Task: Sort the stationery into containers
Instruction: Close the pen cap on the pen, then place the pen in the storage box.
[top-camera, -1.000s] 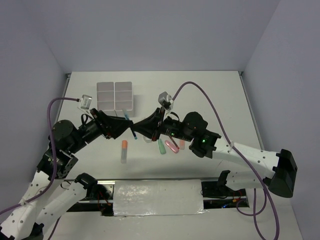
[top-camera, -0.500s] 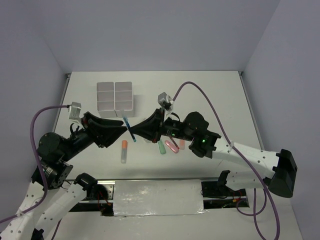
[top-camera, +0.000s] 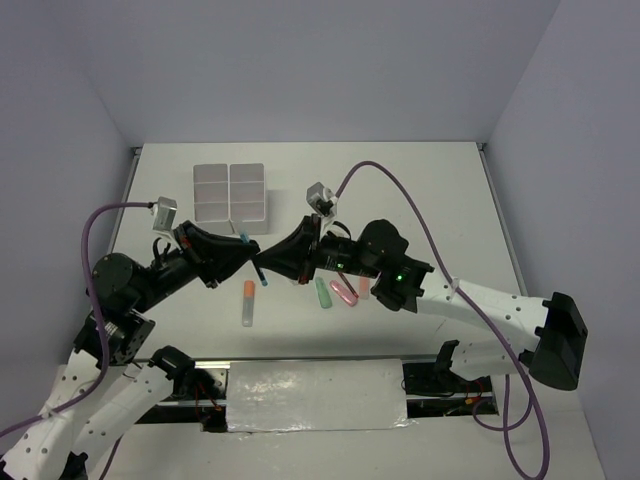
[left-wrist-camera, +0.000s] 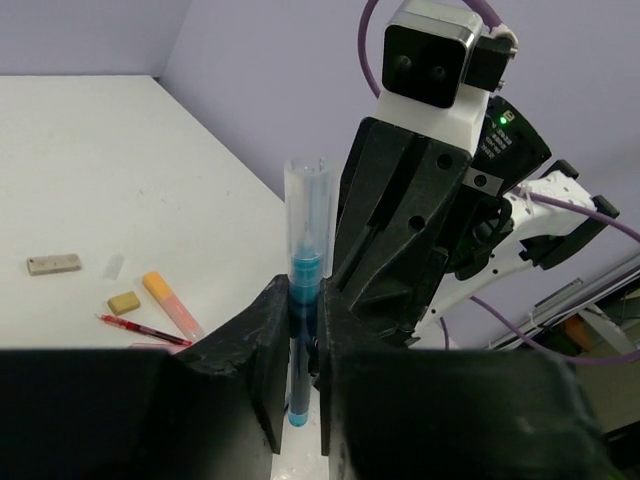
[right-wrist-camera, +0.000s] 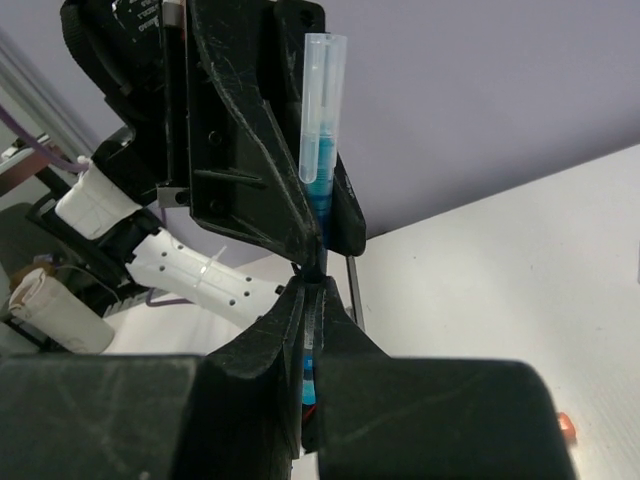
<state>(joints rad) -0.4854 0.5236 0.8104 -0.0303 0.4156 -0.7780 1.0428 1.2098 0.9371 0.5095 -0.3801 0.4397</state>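
Observation:
My left gripper is holding the pen and will next turn outward and move down over the box's empty far section (top-camera: 247, 174) to release it. That section lies outward of my gripper and below it.
A thin blue pen (top-camera: 246, 241) with a clear cap hangs above the table between both arms. My left gripper (top-camera: 251, 258) is shut on the pen's blue barrel (left-wrist-camera: 306, 285); the jaws (left-wrist-camera: 303, 300) press it from both sides. My right gripper (top-camera: 261, 269) faces it and is shut on the same pen's lower part (right-wrist-camera: 311, 375), its tips (right-wrist-camera: 313, 300) meeting the left fingers (right-wrist-camera: 250, 150). The white six-compartment containers box (top-camera: 230, 192) stands at the back left. An orange marker (top-camera: 248, 302), a green marker (top-camera: 322, 292) and a pink marker (top-camera: 344, 293) lie on the table.
In the left wrist view a beige block (left-wrist-camera: 123, 302), a grey block (left-wrist-camera: 54, 264), an orange marker (left-wrist-camera: 170, 303) and a thin red pen (left-wrist-camera: 140, 330) lie on the white table. A small orange piece (top-camera: 364, 288) lies beside the pink marker. Purple cables arc over both arms.
The left gripper has closed from wide open onto the blue pen that the right gripper holds. The left arm shifted its elbow; the right arm barely moved.

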